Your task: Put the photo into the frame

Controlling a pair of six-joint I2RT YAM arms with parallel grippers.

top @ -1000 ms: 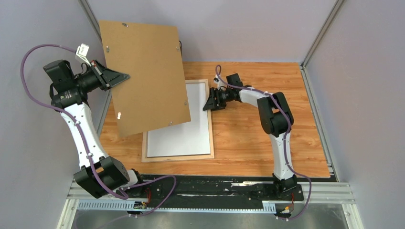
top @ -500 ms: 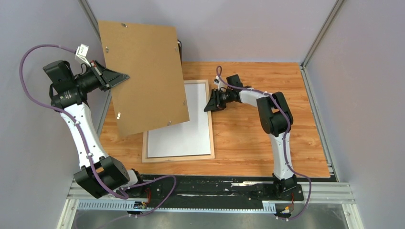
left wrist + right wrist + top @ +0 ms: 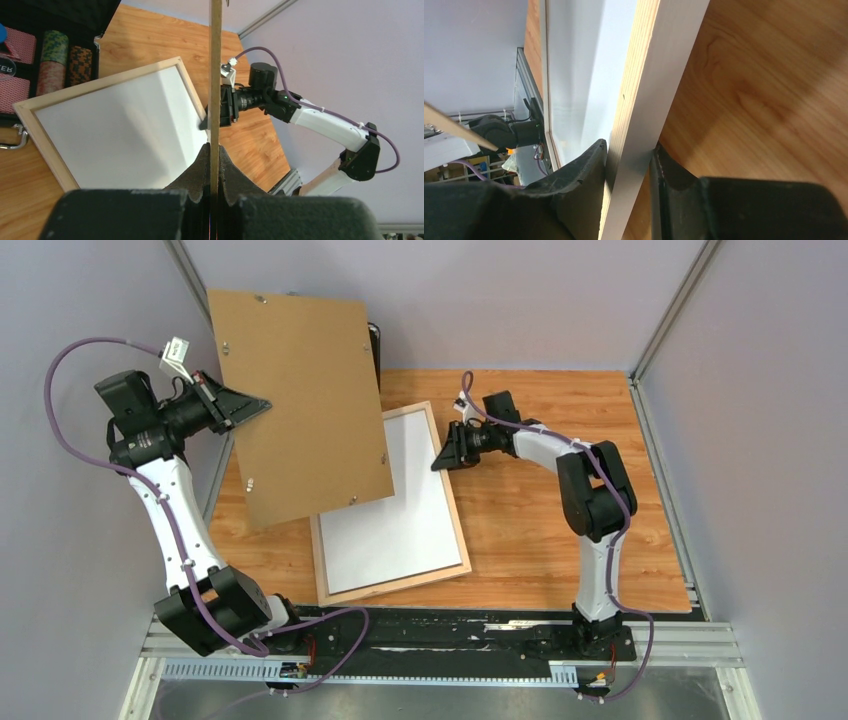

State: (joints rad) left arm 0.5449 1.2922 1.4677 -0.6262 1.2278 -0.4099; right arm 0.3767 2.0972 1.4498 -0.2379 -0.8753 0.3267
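Note:
I will drag the skewed frame with my right gripper to the right in the top view, straighten it and release the frame's bar [image 3: 659, 80], because the tabletop there is bare.
The frame [image 3: 456, 512], pale wood, lies skewed on the table below the board, its far right corner by my right gripper [image 3: 440, 456]. That gripper is shut on the frame's right rail [image 3: 659, 80], one finger on each side. A plain white sheet [image 3: 385, 510] fills the frame's opening; the photo's print shows in no view. My left gripper [image 3: 262, 401] is shut on the edge of the brown backing board [image 3: 300, 400] and holds it up, tilted, over the frame's far left part. The left wrist view shows the board edge-on [image 3: 215, 75] between the left gripper's [image 3: 215, 150] pads.
A black case [image 3: 50, 55] with poker chips sits at the table's far left, mostly hidden behind the board in the top view. Grey walls close in the wooden table [image 3: 560, 540] on three sides.
My right gripper has closed on the frame's right rail. The frame has turned, its near end swinging right. The left arm and the board have stayed still.

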